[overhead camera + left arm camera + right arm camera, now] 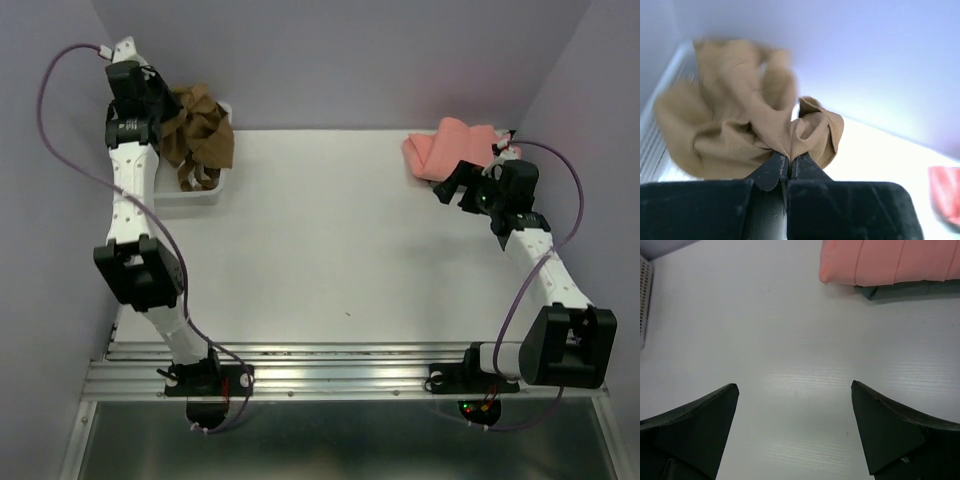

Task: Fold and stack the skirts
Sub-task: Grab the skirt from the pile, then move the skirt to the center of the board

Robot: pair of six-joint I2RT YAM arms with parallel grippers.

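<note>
I will next lift the olive-brown skirt with my left gripper and then drop it from above onto the middle of the table between basket and stack (318,222).
My left gripper (168,118) is shut on the olive-brown skirt (198,135) and holds it bunched above the white mesh basket (190,195) at the far left. In the left wrist view the skirt (735,115) hangs crumpled from the closed gripper (789,162). The salmon-pink skirt (448,150) lies folded at the far right. In the right wrist view it (890,262) sits on top of the folded grey skirt (910,289). My right gripper (453,186) is open and empty just in front of that stack; its fingertips (725,395) frame bare table.
The white table (340,250) stretches between the basket and the stack. Lilac walls close the back and both sides. The basket's mesh wall (644,295) shows at the left edge of the right wrist view. A metal rail (340,365) runs along the near edge.
</note>
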